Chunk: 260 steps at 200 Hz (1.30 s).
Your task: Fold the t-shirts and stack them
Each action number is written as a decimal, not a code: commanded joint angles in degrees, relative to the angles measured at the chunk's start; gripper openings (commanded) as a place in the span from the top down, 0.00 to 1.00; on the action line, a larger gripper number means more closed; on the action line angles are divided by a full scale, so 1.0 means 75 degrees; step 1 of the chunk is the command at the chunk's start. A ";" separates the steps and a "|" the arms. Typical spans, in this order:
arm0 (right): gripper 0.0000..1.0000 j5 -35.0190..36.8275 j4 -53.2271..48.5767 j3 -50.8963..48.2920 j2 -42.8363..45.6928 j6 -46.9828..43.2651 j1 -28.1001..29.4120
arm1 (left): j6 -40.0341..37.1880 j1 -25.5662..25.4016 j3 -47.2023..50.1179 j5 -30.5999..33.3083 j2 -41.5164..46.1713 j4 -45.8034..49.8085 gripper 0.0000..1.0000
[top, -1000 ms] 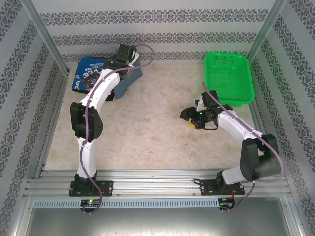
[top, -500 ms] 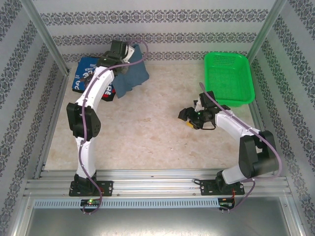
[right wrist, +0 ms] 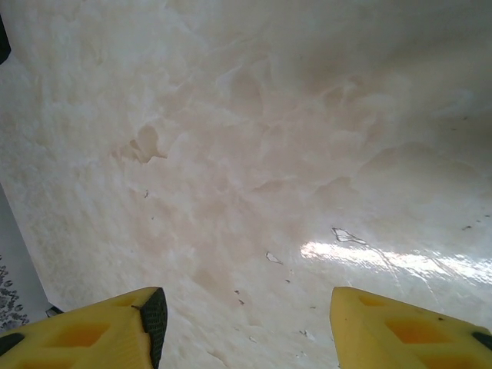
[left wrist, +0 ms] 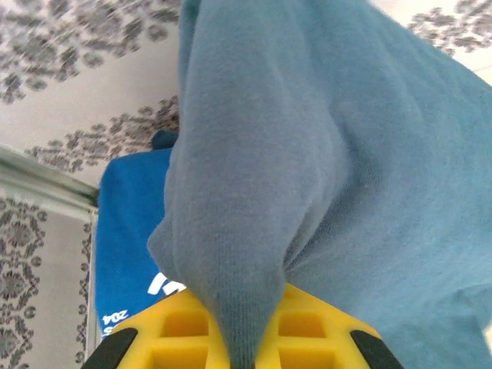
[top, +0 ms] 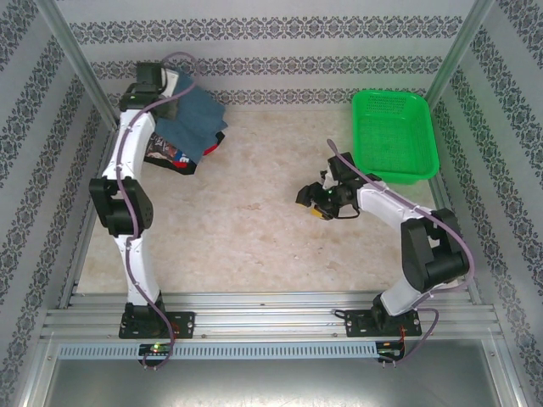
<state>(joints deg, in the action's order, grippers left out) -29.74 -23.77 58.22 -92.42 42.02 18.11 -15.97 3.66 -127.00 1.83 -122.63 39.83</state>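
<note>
The slate-blue t-shirt (top: 197, 119) still hangs raised above the pile of other t-shirts. My left gripper lowers toward the side, over it, next and releases the bunch of cloth.
My left gripper (top: 158, 85) is raised at the far left corner and shut on a bunch of the slate-blue t-shirt (top: 197, 119). The shirt hangs from it and drapes over a pile of other t-shirts (top: 170, 154), where black graphic cloth and a red edge (top: 214, 147) stick out below it. In the left wrist view the slate-blue t-shirt (left wrist: 323, 154) is pinched between the yellow fingers of my left gripper (left wrist: 242, 338). A bright blue t-shirt (left wrist: 127, 238) with white lettering lies beneath. My right gripper (top: 310, 200) hovers over the table's middle, open and holding nothing (right wrist: 246, 330).
A green mesh basket (top: 395, 176) stands at the back right, just beyond the right arm. Patterned walls and metal posts (top: 85, 68) close in the back and sides near the left gripper. Bare marbled tabletop (right wrist: 254, 154) lies under the right gripper.
The left arm has swung left and back toward the corner, carrying the slate-blue t-shirt over the pile and covering the bright blue one. The right gripper has drifted slightly left.
</note>
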 commanded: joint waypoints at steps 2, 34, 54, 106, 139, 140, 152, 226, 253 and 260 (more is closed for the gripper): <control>0.41 0.0166 -0.0070 0.0367 -0.0252 0.0111 0.0160 | 0.0634 0.0669 -0.0018 -0.0656 0.0241 -0.0486 1.00; 0.41 0.0180 -0.0114 0.0700 -0.0624 0.0212 0.0358 | 0.0976 0.1278 0.0218 -0.1174 -0.0022 -0.0632 1.00; 0.41 0.0171 -0.0255 0.0990 -0.0875 0.0202 0.0496 | 0.1239 0.1619 0.0334 -0.1592 -0.0218 -0.0756 1.00; 0.41 0.0203 -0.0729 0.1532 -0.1177 0.0107 0.0665 | 0.1732 0.1891 0.0409 -0.2234 -0.0987 -0.1096 1.00; 0.40 0.0213 -0.0990 0.1630 -0.1190 0.0011 0.0743 | 0.2206 0.1970 0.0435 -0.2262 -0.1543 -0.1380 0.88; 0.40 0.0214 -0.0996 0.1628 -0.1189 0.0011 0.0746 | 0.2232 0.1971 0.0434 -0.2255 -0.1561 -0.1394 0.86; 0.40 0.0227 -0.1033 0.1625 -0.1189 0.0011 0.0790 | 0.2580 0.2019 0.0350 -0.2373 -0.1788 -0.1434 0.57; 0.38 0.0078 -0.0961 0.1461 -0.0821 0.0080 0.0843 | 0.3409 0.1937 -0.0687 -0.1944 -0.0360 -0.0188 0.00; 0.38 0.0017 -0.0856 0.1383 -0.0671 0.0046 0.0798 | 0.4182 0.1856 0.1055 -0.2429 0.1016 -0.0132 0.03; 0.38 -0.0007 -0.0800 0.1340 -0.0630 0.0040 0.0774 | 0.4442 0.1828 0.1772 -0.2633 0.1460 -0.0296 0.07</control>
<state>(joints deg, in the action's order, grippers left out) -28.97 -30.37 69.32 -99.98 43.16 24.14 10.17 18.22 -124.73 -13.45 -122.69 36.62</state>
